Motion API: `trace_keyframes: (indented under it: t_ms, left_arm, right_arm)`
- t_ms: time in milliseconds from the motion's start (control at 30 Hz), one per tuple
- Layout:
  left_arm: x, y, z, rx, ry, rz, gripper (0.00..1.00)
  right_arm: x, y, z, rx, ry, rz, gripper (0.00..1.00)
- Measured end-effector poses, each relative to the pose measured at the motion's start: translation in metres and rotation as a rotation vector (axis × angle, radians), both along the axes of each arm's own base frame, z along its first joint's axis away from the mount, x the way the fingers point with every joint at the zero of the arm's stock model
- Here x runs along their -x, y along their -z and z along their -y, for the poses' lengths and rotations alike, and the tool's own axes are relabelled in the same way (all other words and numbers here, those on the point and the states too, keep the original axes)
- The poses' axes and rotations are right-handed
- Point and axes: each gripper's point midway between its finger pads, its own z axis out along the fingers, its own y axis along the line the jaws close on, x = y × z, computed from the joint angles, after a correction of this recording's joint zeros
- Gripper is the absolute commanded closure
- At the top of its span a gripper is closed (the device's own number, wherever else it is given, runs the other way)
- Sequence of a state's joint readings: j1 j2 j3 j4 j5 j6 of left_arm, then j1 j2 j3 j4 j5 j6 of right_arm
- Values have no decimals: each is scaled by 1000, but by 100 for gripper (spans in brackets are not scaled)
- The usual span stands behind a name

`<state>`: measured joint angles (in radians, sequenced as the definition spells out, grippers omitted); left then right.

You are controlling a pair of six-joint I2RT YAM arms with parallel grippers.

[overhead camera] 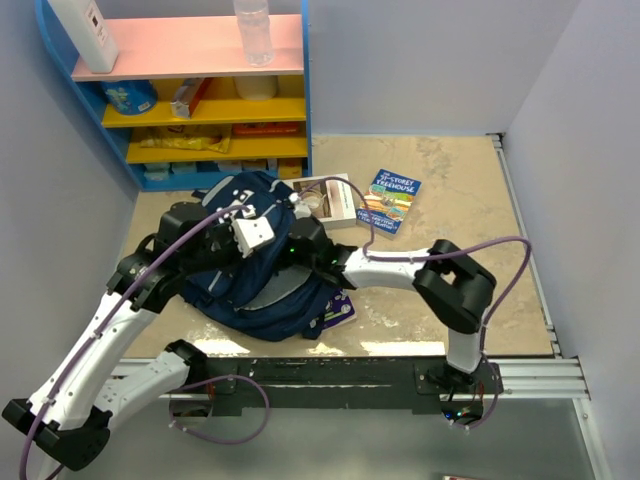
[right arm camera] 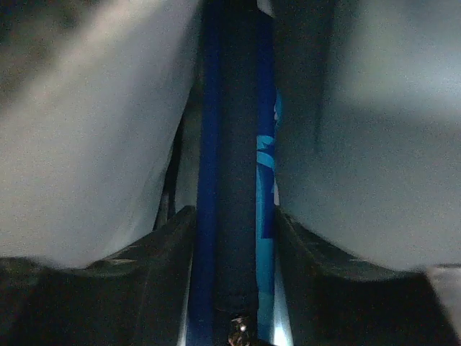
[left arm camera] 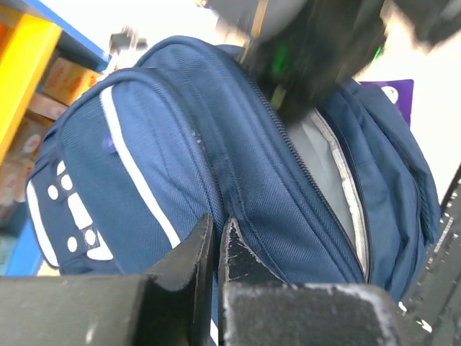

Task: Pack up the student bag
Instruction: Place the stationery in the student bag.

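My left gripper draws the bag's held fold toward the right in the top view next, across its grey-lined opening, since the main compartment still gapes open. It will then release the fold once the opening is covered.
The student bag [overhead camera: 255, 290], navy with light grey stripes, lies on the left part of the floor in front of the shelf, between both arms. In the left wrist view its main compartment is unzipped, showing grey lining [left arm camera: 324, 162]. My left gripper [left arm camera: 217, 222] is shut on a fold of the bag's [left arm camera: 166, 144] fabric beside the zip. The right arm [overhead camera: 400, 268] reaches into the opening, fingertips hidden from above. Inside, my right gripper [right arm camera: 234, 213] is shut on a flat dark navy case [right arm camera: 234, 180] with blue edges and a zip pull, between grey lining walls.
Two books [overhead camera: 325, 198] [overhead camera: 390, 200] lie on the floor behind the bag. A purple book [overhead camera: 338, 310] pokes out from under its front right. A blue shelf unit [overhead camera: 200, 110] with a bottle [overhead camera: 253, 30] on top stands back left. Walls close both sides.
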<state>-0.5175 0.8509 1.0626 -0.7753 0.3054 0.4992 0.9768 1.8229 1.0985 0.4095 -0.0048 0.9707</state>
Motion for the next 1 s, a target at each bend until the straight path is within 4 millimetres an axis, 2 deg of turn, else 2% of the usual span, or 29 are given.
trace_keyframes:
  t_ms: [33,100,233,300,433,567,667,733,800,933,1000]
  left_arm:
    - [2,1,0,2,2,-8,100]
    - [5,3,-4,-4,-9,-23,100]
    - [10,-4,-4,20,-3,-1,100]
    - [9,-11,-3,37,-2,22,100]
    - [5,-21,0,63,1,63,100]
    - [10,-27,13,108,54,68,100]
    - [13,-23,18,120,73,50,100]
    - [8,-15,16,110,52,35,100]
    - [5,-6,17,101,42,7,100]
    - [-5,18,16,62,-2,-58,100]
    - [-10,30,16,49,-31,-88,100]
  right_arm:
    - [1,5,-11,11,-4,8,29]
    - [2,11,-18,34,4,28,23]
    - [6,6,5,94,28,78,8]
    - [15,-9,26,118,34,121,9]
    - [27,-41,59,157,39,194,16]
    - [48,-39,94,226,12,218,18]
    - [64,-41,106,258,-13,247,13]
    - [78,-60,111,221,-33,289,12]
    - [91,-93,118,135,-47,351,12]
    - [105,-162,141,-63,-30,480,22]
    - [112,-181,144,-119,-44,518,26]
